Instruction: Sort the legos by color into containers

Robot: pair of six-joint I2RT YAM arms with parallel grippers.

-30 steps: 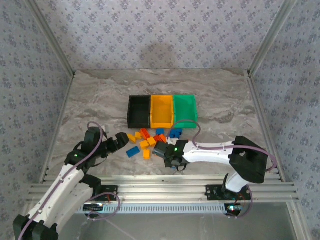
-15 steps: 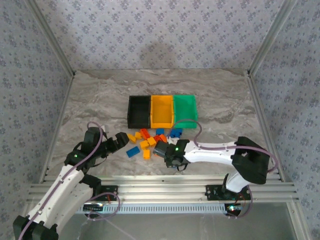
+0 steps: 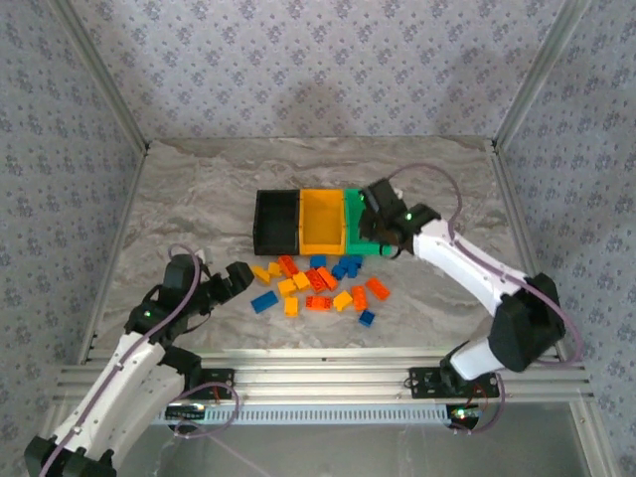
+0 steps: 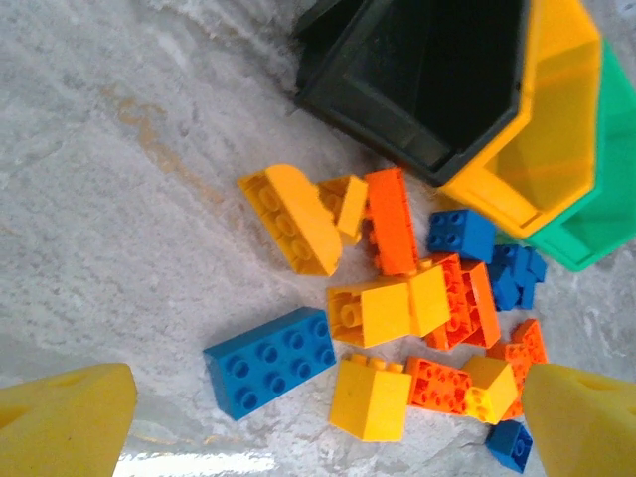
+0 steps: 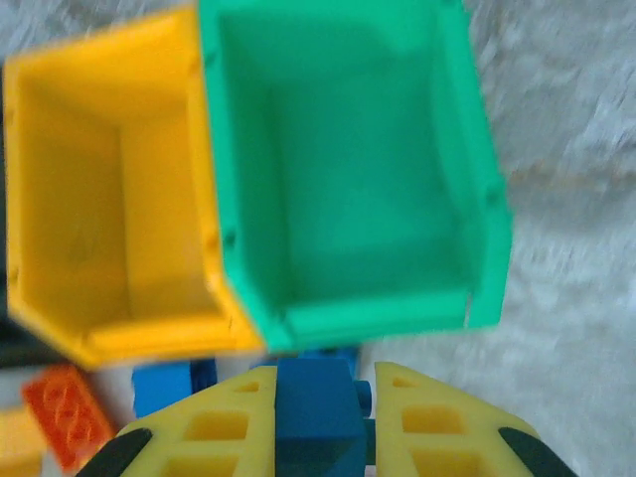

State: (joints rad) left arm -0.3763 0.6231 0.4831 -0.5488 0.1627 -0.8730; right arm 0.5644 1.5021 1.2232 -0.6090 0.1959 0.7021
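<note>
The small blue brick (image 5: 316,412) in my right gripper is still short of the bin. It needs to go outward past the green bin's near edge next, and I need to let go of it inside the green bin (image 5: 363,179).
The legos (image 3: 316,285) lie as a loose pile of yellow, orange and blue bricks in front of the containers: a black bin (image 3: 275,221), a yellow-orange bin (image 3: 320,221) and a green bin (image 3: 368,211) joined in a row. My right gripper (image 3: 379,237) hovers at the green bin's near edge. In the right wrist view it (image 5: 323,386) is shut on a small blue brick (image 5: 316,412), just short of the green bin (image 5: 348,189), which looks empty. My left gripper (image 3: 237,277) stands open at the pile's left, above a blue two-by-four brick (image 4: 270,360).
Marble tabletop (image 3: 189,199) with patterned walls and metal posts around it. The black bin (image 4: 427,70) and the yellow-orange bin (image 5: 99,209) look empty inside. Loose blue bricks (image 3: 345,266) lie right in front of the green bin.
My right arm lifted off the pile and swung back and right to the green bin, its jaws shut on a blue brick. Several bricks in the pile were uncovered. The left arm stayed put.
</note>
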